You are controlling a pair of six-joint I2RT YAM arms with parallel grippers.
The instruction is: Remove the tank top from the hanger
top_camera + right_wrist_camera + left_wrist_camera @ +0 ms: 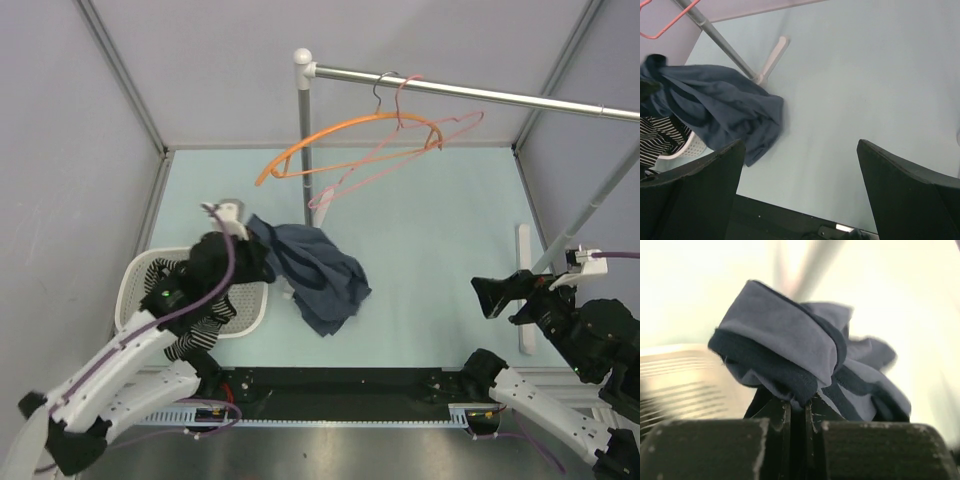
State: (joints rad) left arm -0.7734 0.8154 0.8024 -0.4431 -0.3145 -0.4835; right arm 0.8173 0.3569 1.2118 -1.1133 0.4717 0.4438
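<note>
I will next move my left gripper to the left in the top view and down into the white basket (135,278) (675,390) to release, because the navy T-shirt trails outside.
The orange hanger (330,136) hangs bare on the metal rail (480,95). The striped tank top (198,338) lies in the white basket (135,278) under my left arm; it also shows in the right wrist view (655,142). My left gripper (243,230) is above the basket's far edge. In the left wrist view it (798,407) is shut on a bunched fold of blue-grey, dark-seamed cloth (790,340), which looks like the navy T-shirt. My right gripper (490,297) is open and empty at the right, its jaws wide apart (800,145).
The navy T-shirt (318,272) trails from my left gripper onto the table (725,110). A pink wire hanger (425,138) hangs bare beside the orange one. The rack's post (303,130) and white feet (524,285) stand on the table.
</note>
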